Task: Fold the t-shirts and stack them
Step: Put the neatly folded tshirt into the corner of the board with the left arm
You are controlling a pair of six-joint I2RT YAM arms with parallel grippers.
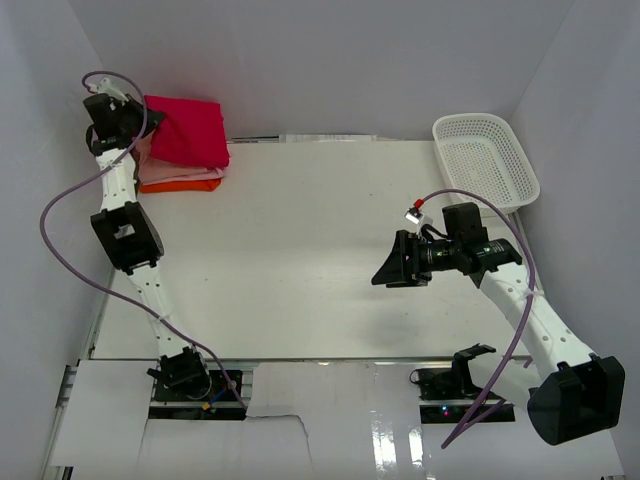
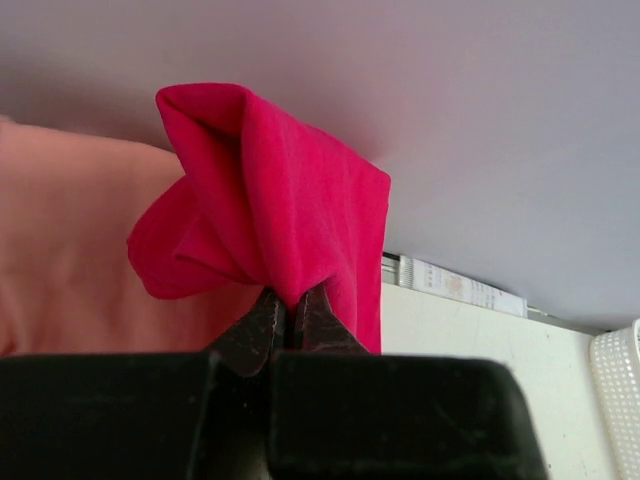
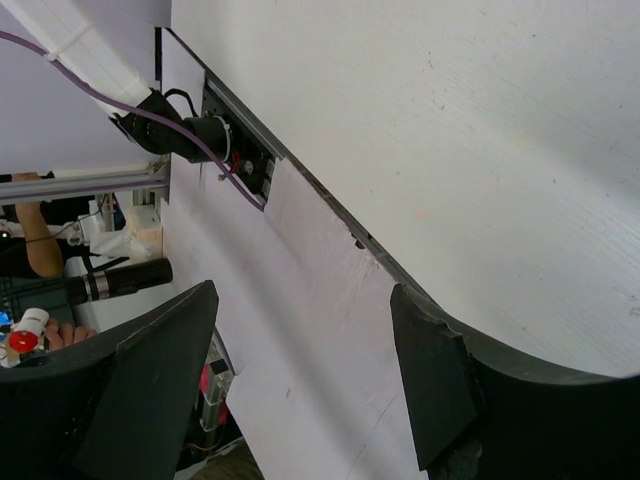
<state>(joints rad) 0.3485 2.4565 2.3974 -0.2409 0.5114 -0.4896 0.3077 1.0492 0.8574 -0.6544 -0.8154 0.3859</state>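
Note:
The left gripper draws the red t-shirt toward the side next, where the pink t-shirt lies bare, then down onto the stack [image 1: 147, 148] [image 2: 100, 252].
The folded crimson-red t-shirt [image 1: 188, 130] lies on top of a stack at the table's far left corner, over a light pink t-shirt [image 1: 150, 172] and an orange t-shirt [image 1: 183, 185]. My left gripper [image 1: 150, 122] is at the stack's left edge, shut on a corner of the red t-shirt [image 2: 290, 220], which bunches up above the closed fingertips [image 2: 292, 318]. A salmon-pink t-shirt [image 2: 70, 260] lies beneath it in the left wrist view. My right gripper [image 1: 385, 272] is open and empty, held above the table's right middle [image 3: 305, 340].
A white lattice basket [image 1: 485, 160] stands at the far right corner. White walls enclose the table on three sides. The arm bases and white paper sheets [image 1: 300, 400] are at the near edge.

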